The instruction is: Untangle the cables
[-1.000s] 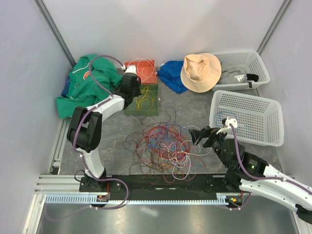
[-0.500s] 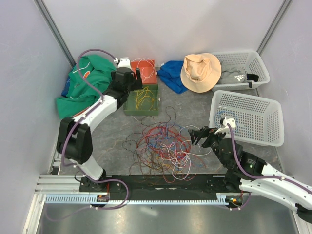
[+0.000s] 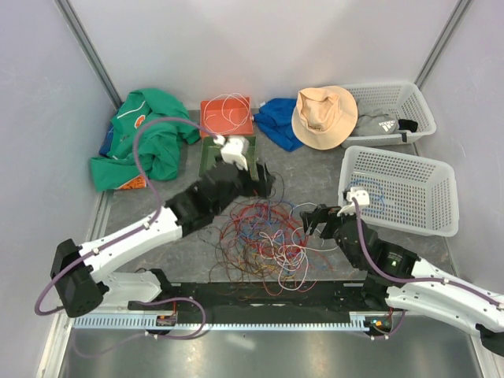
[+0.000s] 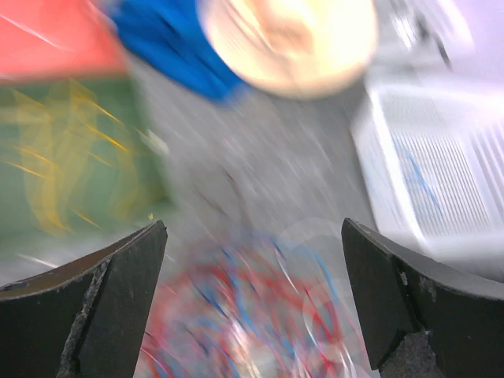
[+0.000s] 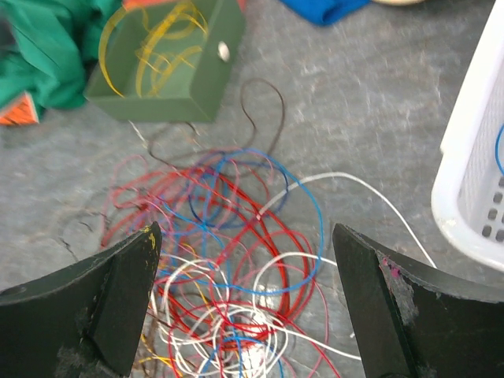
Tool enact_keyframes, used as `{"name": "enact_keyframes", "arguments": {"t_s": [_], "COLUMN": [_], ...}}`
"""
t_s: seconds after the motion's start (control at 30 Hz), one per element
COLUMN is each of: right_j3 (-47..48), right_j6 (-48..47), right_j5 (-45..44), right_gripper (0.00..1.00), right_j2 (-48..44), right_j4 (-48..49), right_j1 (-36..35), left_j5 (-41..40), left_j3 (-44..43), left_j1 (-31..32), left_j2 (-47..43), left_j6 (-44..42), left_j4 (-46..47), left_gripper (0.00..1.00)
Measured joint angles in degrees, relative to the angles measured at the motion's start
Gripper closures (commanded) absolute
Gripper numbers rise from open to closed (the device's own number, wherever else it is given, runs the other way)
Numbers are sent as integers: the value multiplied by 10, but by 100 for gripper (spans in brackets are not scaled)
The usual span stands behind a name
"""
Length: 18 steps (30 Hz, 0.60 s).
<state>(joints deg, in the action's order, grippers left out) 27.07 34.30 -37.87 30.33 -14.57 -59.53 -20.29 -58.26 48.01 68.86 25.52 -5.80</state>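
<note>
The brown and pink cables lie below my open left gripper and nearer my base, so it draws back and lowers onto the cable tangle's middle [image 3: 263, 242] next.
The cables [image 3: 264, 240] lie in a loose tangle of red, blue, white, orange and dark strands on the grey table, in front of both arms. My left gripper [image 3: 266, 185] hovers open over the tangle's far edge. The left wrist view is blurred, but the left gripper [image 4: 253, 228] shows wide jaws with nothing between them and the cables [image 4: 252, 315] below. My right gripper [image 3: 313, 220] stands open at the tangle's right side. In the right wrist view the right gripper [image 5: 246, 230] frames the cables [image 5: 236, 268] without touching them.
A green box [image 5: 169, 71] with yellow wires and an orange box [image 3: 227, 116] with white wires sit behind the tangle. A white basket [image 3: 398, 189] at the right holds a blue wire. Behind are another basket [image 3: 394, 110], a hat [image 3: 324, 116], blue cloth [image 3: 277, 122] and a green garment [image 3: 142, 142].
My left arm has swung from the green box at the back up and over to the tangle's far edge, and its gripper has opened. The right gripper has edged slightly left, still open.
</note>
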Motion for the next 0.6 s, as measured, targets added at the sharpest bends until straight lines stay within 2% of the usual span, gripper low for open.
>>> {"name": "enact_keyframes", "arguments": {"t_s": [0.13, 0.23, 0.4, 0.53, 0.6], "right_j3": [-1, -12, -35, -35, -35], "right_j6": [17, 34, 56, 69, 76], "right_j5": [1, 1, -4, -10, -10], "right_gripper": [2, 2, 2, 2, 2], "right_j2": [33, 19, -54, -67, -58], "right_j4": [-13, -21, -44, -53, -62], "right_j1": [0, 0, 0, 0, 0], "left_j5": [9, 1, -20, -28, -37], "left_j3": [68, 112, 153, 188, 202], "left_j1": [87, 137, 198, 237, 260], "left_j2": [2, 2, -3, -9, -8], "left_j6": [43, 68, 101, 131, 150], "left_j4": [-13, -23, -22, -17, -17], "left_gripper": [0, 0, 0, 1, 6]}}
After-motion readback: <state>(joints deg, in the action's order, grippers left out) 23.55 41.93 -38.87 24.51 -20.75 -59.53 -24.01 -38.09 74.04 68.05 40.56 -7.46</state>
